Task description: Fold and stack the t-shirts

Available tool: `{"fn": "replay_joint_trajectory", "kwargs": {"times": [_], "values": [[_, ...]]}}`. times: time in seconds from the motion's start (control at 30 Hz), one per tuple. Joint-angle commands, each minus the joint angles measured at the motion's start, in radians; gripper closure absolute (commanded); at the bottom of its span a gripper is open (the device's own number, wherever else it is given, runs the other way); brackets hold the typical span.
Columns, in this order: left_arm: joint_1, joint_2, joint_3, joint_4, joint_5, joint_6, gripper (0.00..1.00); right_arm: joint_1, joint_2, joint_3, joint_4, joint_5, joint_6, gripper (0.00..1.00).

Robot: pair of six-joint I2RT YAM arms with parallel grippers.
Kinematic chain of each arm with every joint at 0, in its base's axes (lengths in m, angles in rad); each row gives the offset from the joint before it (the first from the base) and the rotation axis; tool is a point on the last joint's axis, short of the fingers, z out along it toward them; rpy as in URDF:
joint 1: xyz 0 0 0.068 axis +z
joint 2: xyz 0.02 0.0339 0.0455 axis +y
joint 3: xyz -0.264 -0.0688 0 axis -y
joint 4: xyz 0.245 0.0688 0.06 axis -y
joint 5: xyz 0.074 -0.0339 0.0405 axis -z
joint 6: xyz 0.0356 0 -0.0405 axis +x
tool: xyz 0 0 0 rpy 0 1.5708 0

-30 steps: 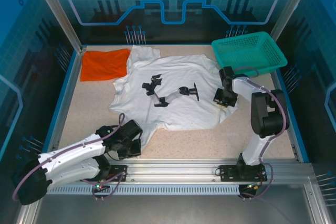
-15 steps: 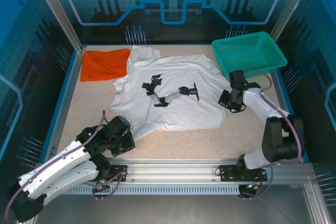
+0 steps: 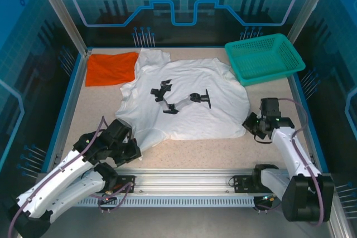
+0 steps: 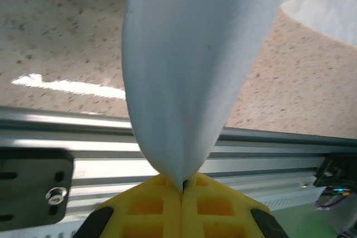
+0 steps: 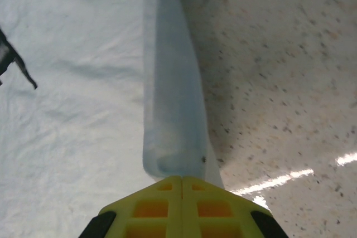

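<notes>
My left gripper will next carry the pinched corner of the white t-shirt outward over the shirt's near edge and let it go, since that corner sticks out toward the rail.
The white t-shirt [image 3: 187, 101] with its black graphic [image 3: 181, 100] lies spread across the middle of the table. My left gripper [image 3: 134, 147] pinches the shirt's near-left corner; in the left wrist view the yellow jaws [image 4: 182, 189] are shut on a fold of white cloth [image 4: 189, 71]. My right gripper [image 3: 252, 125] holds the near-right edge; its jaws [image 5: 182, 181] are shut on a ridge of the white fabric [image 5: 172, 115]. The orange-red t-shirt [image 3: 111, 68] lies flat at the far left corner, its edge meeting the white shirt.
A teal mesh basket [image 3: 263, 57] sits at the far right. The aluminium rail [image 3: 184, 182] runs along the near edge below both grippers. Blue borders frame the speckled table [image 3: 89, 115].
Both grippers have lifted the white shirt's corners, the left drifting slightly left, the right moving right and nearer. The shirt's lower edge is drawn out flatter.
</notes>
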Motion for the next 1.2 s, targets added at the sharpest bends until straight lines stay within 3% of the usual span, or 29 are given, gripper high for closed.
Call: {"fn": "replay_joint_trajectory", "kwargs": {"times": [0.0, 0.2, 0.4, 0.6, 0.7, 0.8, 0.93, 1.17], "values": [[0.008, 0.007, -0.013, -0.124, -0.005, 0.020, 1.00, -0.065, -0.051, -0.069, -0.014, -0.023, 0.051, 1.00], [0.008, -0.051, -0.086, -0.152, -0.018, -0.079, 1.00, -0.212, -0.068, -0.180, 0.020, -0.138, 0.108, 1.00], [0.008, -0.102, -0.122, -0.170, -0.059, -0.145, 1.00, -0.247, -0.084, -0.210, 0.017, -0.132, 0.107, 1.00], [0.008, -0.080, -0.052, -0.053, -0.068, -0.127, 1.00, -0.219, -0.141, -0.112, -0.022, -0.089, 0.065, 1.00], [0.034, 0.024, 0.044, -0.024, -0.110, -0.055, 1.00, -0.193, -0.133, -0.035, -0.034, -0.053, 0.059, 1.00], [0.095, 0.163, 0.139, 0.023, -0.079, 0.039, 1.00, -0.142, -0.074, 0.042, -0.020, -0.019, 0.064, 1.00], [0.191, 0.332, 0.264, 0.079, -0.036, 0.171, 1.00, -0.054, 0.067, 0.159, -0.002, 0.080, 0.066, 1.00], [0.406, 0.595, 0.454, 0.166, 0.074, 0.325, 1.00, -0.027, 0.346, 0.349, 0.035, 0.185, 0.055, 1.00]]}}
